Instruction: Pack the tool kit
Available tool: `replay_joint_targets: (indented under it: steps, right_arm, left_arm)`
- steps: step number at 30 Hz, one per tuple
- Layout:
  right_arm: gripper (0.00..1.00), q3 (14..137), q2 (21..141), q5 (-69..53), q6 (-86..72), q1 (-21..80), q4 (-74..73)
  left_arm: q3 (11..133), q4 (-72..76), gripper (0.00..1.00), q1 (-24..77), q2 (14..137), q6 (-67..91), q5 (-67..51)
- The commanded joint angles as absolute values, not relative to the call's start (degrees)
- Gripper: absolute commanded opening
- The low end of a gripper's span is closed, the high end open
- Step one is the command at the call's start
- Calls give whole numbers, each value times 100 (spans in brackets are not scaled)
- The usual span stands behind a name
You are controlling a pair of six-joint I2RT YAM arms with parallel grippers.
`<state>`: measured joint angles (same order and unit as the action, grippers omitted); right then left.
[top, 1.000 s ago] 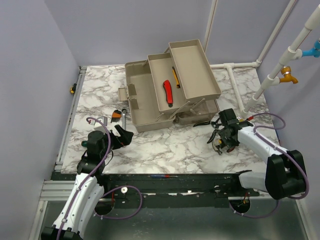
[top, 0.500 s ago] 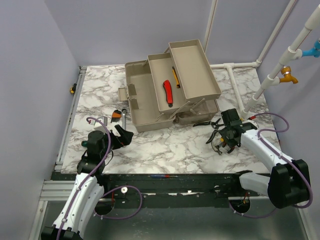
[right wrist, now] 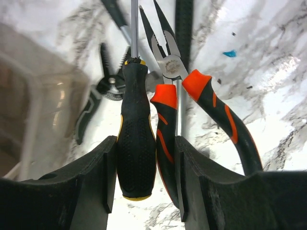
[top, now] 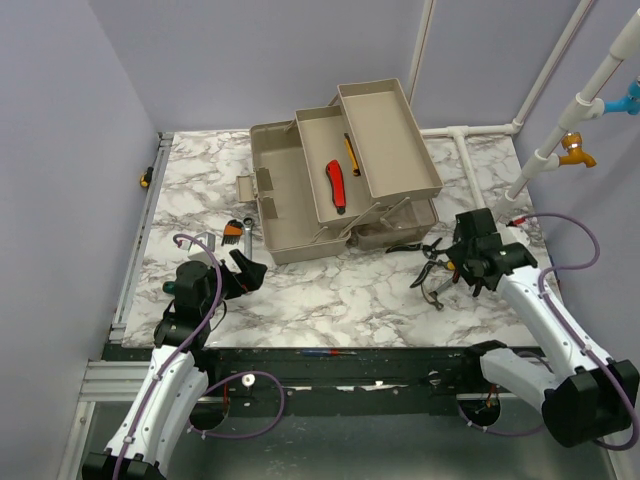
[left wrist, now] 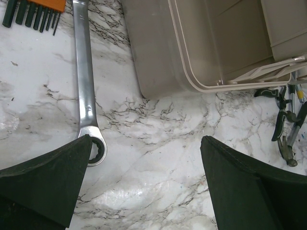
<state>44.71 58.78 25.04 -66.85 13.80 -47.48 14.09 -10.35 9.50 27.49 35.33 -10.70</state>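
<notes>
I need to raise my right gripper outward over the empty top tray to release both tools, because the tray is outward of it and to its left in the top view.
The beige toolbox stands open at the table's middle, its trays fanned out. A red cutter and a yellow-handled tool lie in one tray. My right gripper is to the right of the box. In the right wrist view this gripper is shut on a black-and-yellow screwdriver together with one handle of orange-and-black long-nose pliers. A silver shaft runs beside them. My left gripper is open and empty over bare marble, in front of the box.
A silver wrench and an orange hex-key set lie to the left of the box's front wall. Black pliers lie by the box's right corner. White pipes stand at the back right.
My right arm has swung up and to the right, carrying the screwdriver and pliers with it. The left arm has not moved.
</notes>
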Motion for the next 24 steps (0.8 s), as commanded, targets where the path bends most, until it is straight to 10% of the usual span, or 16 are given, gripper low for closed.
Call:
replay_joint_targets:
  steps: [1, 24]
  right_arm:
    - [3, 5025, 5601, 2552, -6333, 1357, -5090]
    - [1, 6517, 5003, 1035, -3794, 1362, -4482]
  left_arm:
    - [1380, -880, 98, 958, 2757, 3462, -978]
    - [1369, -867, 98, 958, 2747, 3471, -940]
